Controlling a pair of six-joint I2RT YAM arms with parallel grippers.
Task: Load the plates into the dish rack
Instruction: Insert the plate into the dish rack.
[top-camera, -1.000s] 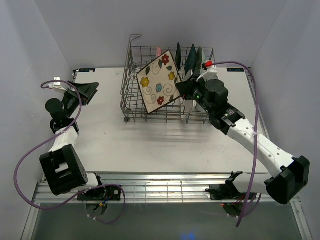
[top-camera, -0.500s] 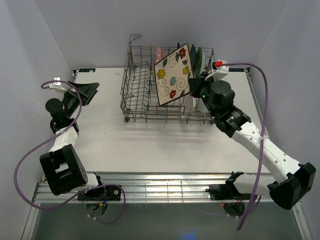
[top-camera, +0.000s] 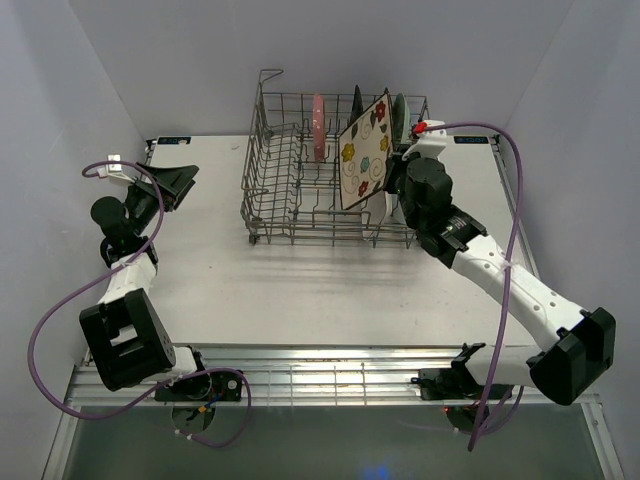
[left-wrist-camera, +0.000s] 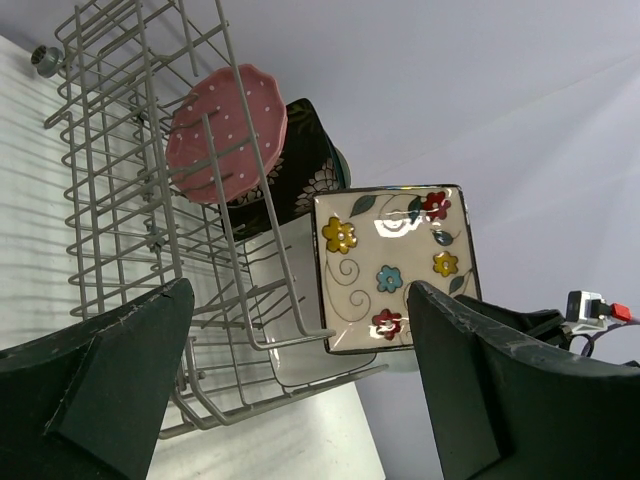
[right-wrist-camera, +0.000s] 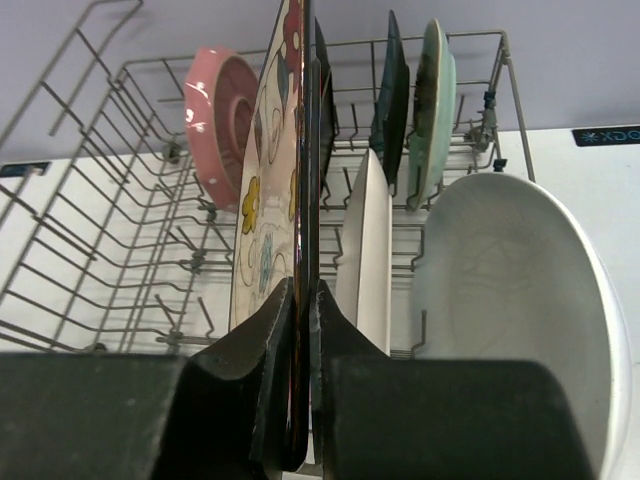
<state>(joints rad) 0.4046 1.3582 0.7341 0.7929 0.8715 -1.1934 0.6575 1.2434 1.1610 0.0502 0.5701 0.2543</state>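
Observation:
The dish rack's empty slot beside the white rectangular plate is below my right gripper and to its left in the top view, so I need to bring my gripper down that way and release.
My right gripper (top-camera: 392, 178) (right-wrist-camera: 303, 300) is shut on the edge of the cream floral square plate (top-camera: 362, 152) (right-wrist-camera: 268, 200) and holds it upright over the right part of the grey wire dish rack (top-camera: 270, 200) (right-wrist-camera: 90, 230). In the rack stand the pink dotted round plate (top-camera: 318, 126) (right-wrist-camera: 222, 120), a dark patterned square plate (right-wrist-camera: 322, 110), a teal square plate (right-wrist-camera: 392, 95), a mint-green round plate (right-wrist-camera: 436, 95), a white rectangular plate (right-wrist-camera: 368, 250) and a white oval plate (right-wrist-camera: 515, 300). My left gripper (top-camera: 172, 186) (left-wrist-camera: 300, 400) is open and empty at the far left. It sees the floral plate (left-wrist-camera: 392, 268).
The rack stands at the back middle of the white table (top-camera: 200, 270). Grey walls close in the left, right and back sides. A purple cable (top-camera: 515, 200) loops beside my right arm.
My right gripper has carried the floral plate to the right and turned it from facing the camera to partly side-on and upright over the rack's right part. The pink plate now shows. The left arm is still.

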